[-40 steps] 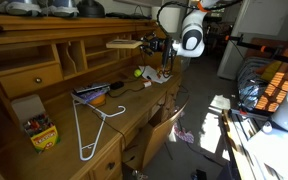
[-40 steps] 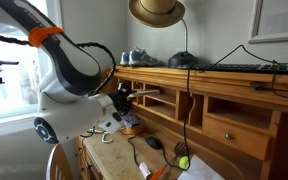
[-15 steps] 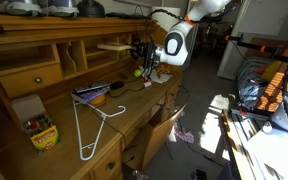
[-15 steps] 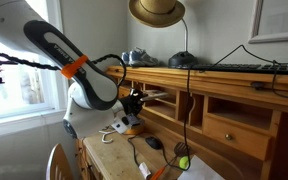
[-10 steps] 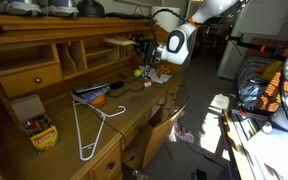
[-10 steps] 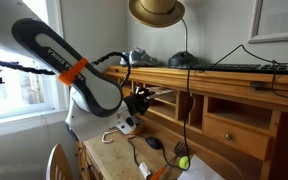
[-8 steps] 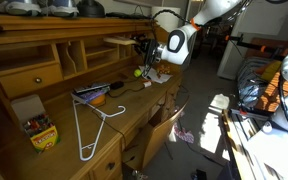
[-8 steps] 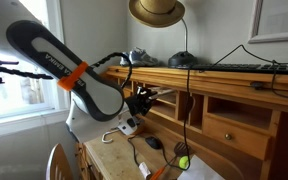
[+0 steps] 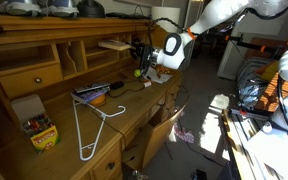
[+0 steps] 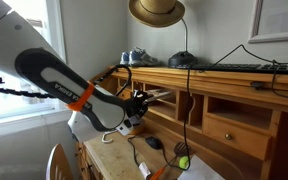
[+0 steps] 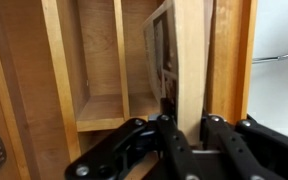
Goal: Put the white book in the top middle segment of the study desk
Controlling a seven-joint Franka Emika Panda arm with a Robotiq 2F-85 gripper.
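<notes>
My gripper pushes deeper into the top middle segment (image 9: 106,56) (image 11: 142,55) straight ahead of it next, before releasing the white book, whose near end still juts out.
My gripper (image 9: 141,47) is shut on the white book (image 9: 113,44) and holds it flat and level at the mouth of the top middle segment (image 9: 106,56) of the study desk (image 9: 44,60). In the exterior views the gripper (image 10: 137,100) carries the book (image 10: 156,96) toward the hutch opening (image 10: 167,98). In the wrist view the book (image 11: 186,60) stands edge-on between the black fingers (image 11: 189,128), with wooden dividers and a shelf (image 11: 99,108) behind it.
On the desk top lie a white coat hanger (image 9: 90,125), a crayon box (image 9: 41,131), a blue-and-purple stack (image 9: 92,93) and a yellow-green ball (image 9: 138,72). The desk drawers are shut. A hat (image 10: 156,10) and cables sit above the hutch.
The arm has moved toward the hutch and carried the book, still held, only a short way over the desk.
</notes>
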